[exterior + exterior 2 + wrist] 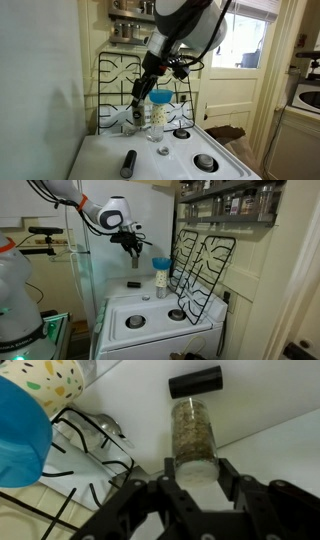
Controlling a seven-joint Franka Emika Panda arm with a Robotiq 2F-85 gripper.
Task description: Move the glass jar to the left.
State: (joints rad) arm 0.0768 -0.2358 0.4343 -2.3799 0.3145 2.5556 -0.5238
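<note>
The white stove top is bare between the black cylinder and the leaning grates, so my gripper will next lower and release the jar (192, 432) there.
The glass jar (192, 432) holds brownish grains and has a pale end. In the wrist view that pale end sits between my gripper's (195, 472) two black fingers, which press on both its sides. In both exterior views the gripper (139, 108) (133, 252) hangs above the white stove top (110, 150), to one side of a patterned cup (155, 122). The jar is easy to make out there.
A black cylinder (128, 163) (195, 382) lies on the stove top beyond the jar. The patterned cup carries a blue bowl (160, 97) (161, 263). Black burner grates (125, 80) (200, 265) lean against the wall. Burners (205, 162) sit at the stove's other side.
</note>
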